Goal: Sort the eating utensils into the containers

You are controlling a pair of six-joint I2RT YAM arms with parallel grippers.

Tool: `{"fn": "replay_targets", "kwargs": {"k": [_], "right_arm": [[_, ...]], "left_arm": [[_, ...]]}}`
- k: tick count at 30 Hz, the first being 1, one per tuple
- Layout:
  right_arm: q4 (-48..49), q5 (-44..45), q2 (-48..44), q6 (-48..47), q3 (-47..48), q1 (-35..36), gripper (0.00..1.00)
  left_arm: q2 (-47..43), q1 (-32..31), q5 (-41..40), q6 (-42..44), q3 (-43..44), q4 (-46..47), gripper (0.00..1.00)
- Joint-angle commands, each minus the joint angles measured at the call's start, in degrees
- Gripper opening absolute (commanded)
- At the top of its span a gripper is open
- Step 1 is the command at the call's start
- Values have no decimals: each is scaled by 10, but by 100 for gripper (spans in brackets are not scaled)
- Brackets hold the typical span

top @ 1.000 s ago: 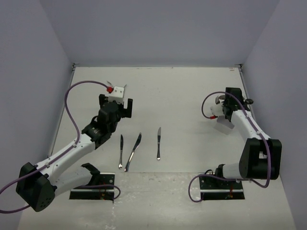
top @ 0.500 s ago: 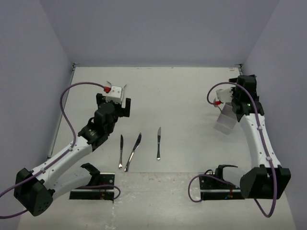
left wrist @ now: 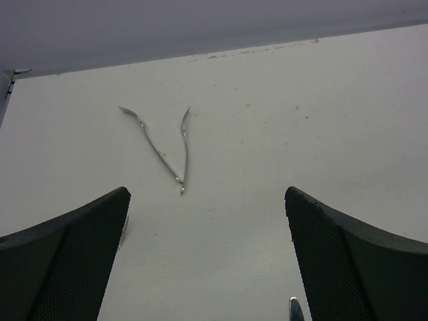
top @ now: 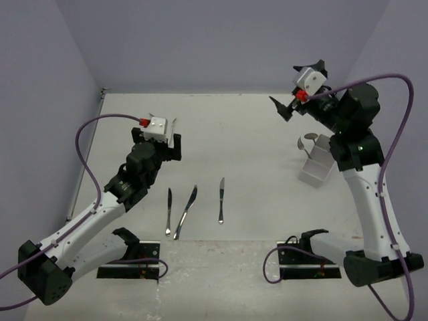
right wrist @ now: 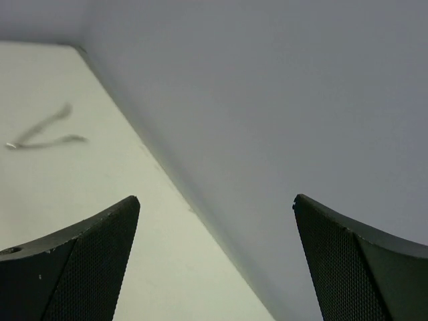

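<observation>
I need to bring my right gripper back and down next, onto the knife handle nearest the container. That handle is below my gripper and to its left in the top view.
Three silver utensils lie side by side near the front of the table: a small one (top: 168,211), a knife (top: 186,211) and another knife (top: 221,200). Two more utensils (left wrist: 160,148) form a V ahead of my left gripper (left wrist: 206,194), which hovers open and empty; from the top view they peek out behind it (top: 152,115). A utensil tip (left wrist: 294,309) shows by its right finger. The pale container (top: 317,168) stands at the right with a spoon (top: 308,141) leaning out. My right gripper (top: 289,90) is raised high above it, open and empty (right wrist: 217,198).
Grey walls enclose the table on three sides; the right wrist view faces the back-left corner. Purple cables loop beside both arms. The arm bases (top: 130,264) sit at the near edge.
My right gripper opened over the container, left the spoon in it, then rose high and swung toward the back. The left arm edged slightly left.
</observation>
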Motion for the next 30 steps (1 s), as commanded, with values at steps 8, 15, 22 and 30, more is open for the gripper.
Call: {"fn": "replay_targets", "kwargs": {"k": [8,15,22,30], "right_arm": [[197,82,111,517,-41,145,99],[60,240,161,602,-138,261,99],[5,401,202,689,-207,380,99],[-60,431,299,824,-223,458,99]], "left_arm": [[-5,3,-43,-158,45,-119,100],[31,3,-93,-246,70,-257,100],[64,2,-74,-306,68,-309,100],[86,3,-51,-343,66,-343,100]]}}
